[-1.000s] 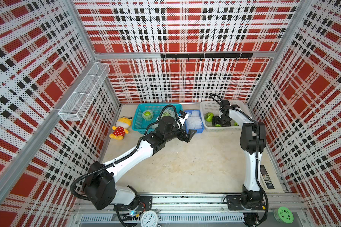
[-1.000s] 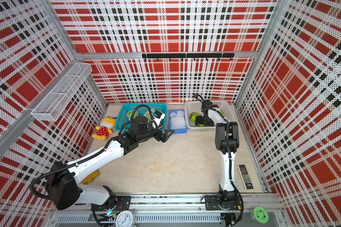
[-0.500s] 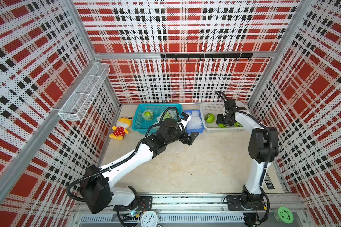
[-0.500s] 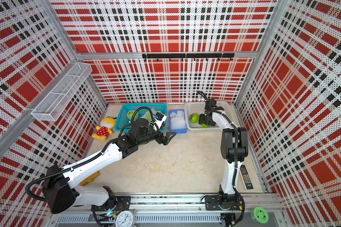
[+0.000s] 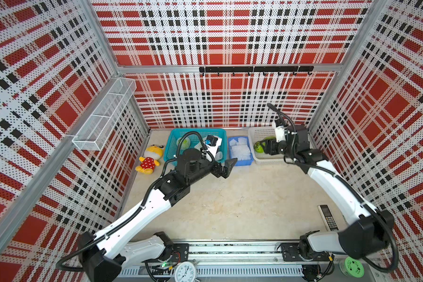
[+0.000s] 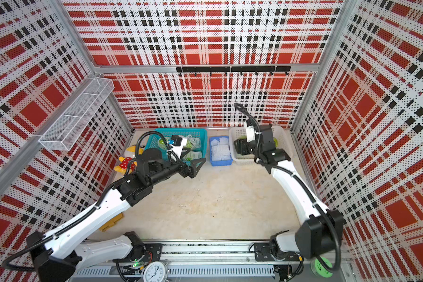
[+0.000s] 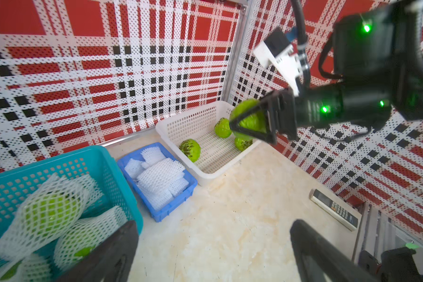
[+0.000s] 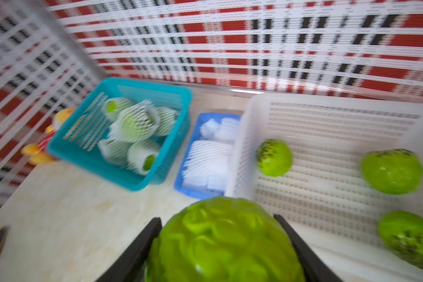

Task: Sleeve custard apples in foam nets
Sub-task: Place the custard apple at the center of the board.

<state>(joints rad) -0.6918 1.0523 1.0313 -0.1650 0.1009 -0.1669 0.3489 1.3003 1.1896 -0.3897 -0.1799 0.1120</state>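
The robot's right gripper will next draw back from the white basket [image 7: 205, 175] and down to the tabletop before the blue tray, and will release the custard apple there because that spot is clear.
My right gripper [image 8: 220, 246] is shut on a bare green custard apple [image 8: 225, 241], held just above the white basket [image 7: 205, 175]; in a top view the gripper [image 5: 264, 147] sits over that basket. Three more custard apples [image 7: 190, 150] [image 7: 222, 127] [image 7: 242, 143] lie loose inside it. White foam nets [image 7: 160, 180] are piled in a small blue tray [image 5: 239, 161] beside the basket. My left gripper [image 5: 226, 167] hangs open and empty over the table in front of the tray, its fingers [image 7: 112, 254] wide apart.
A teal basket [image 7: 59, 158] left of the tray holds several sleeved apples [image 7: 49, 212]. A plush toy [image 5: 150, 158] lies by the left wall and a remote [image 5: 327, 217] at the right edge. A wire shelf [image 5: 103, 117] juts from the left wall. A yellow block [image 6: 110, 221] lies front left.
My right jaws narrowed onto a custard apple in the white basket, and that arm's elbow swung out toward the front right. My left gripper stayed open and drifted slightly left.
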